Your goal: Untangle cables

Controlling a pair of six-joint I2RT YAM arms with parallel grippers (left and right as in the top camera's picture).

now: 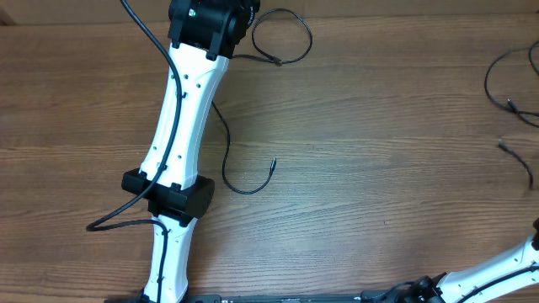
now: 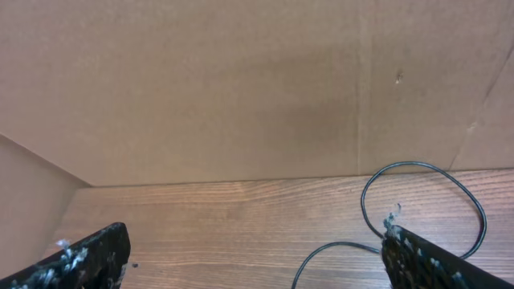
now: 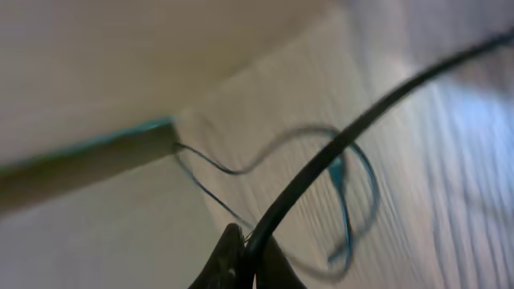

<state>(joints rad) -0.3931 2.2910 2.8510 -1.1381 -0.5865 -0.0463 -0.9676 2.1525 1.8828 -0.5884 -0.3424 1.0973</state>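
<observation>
My right gripper lowers the black cable to the tabletop on the near side of the thin cable loop next and releases it, since that spot lies below.
A thin black cable (image 1: 283,37) lies in a loop at the back of the table, just right of my left gripper (image 1: 210,23). In the left wrist view the left gripper (image 2: 255,234) is wide open and empty. The loop (image 2: 426,201) lies by its right finger. The same looped black cable (image 1: 244,181) curves out from under the left arm and ends in a small plug. More thin cables (image 1: 505,84) lie at the far right. In the blurred right wrist view my right gripper (image 3: 245,245) is shut on a black cable (image 3: 337,144), with a thin cable loop (image 3: 353,201) on the table beyond.
The wooden table (image 1: 379,168) meets a brown cardboard wall (image 2: 241,88) at the back. The left arm (image 1: 181,126) stretches from the front edge to the back. Part of the right arm (image 1: 497,271) shows at the front right corner.
</observation>
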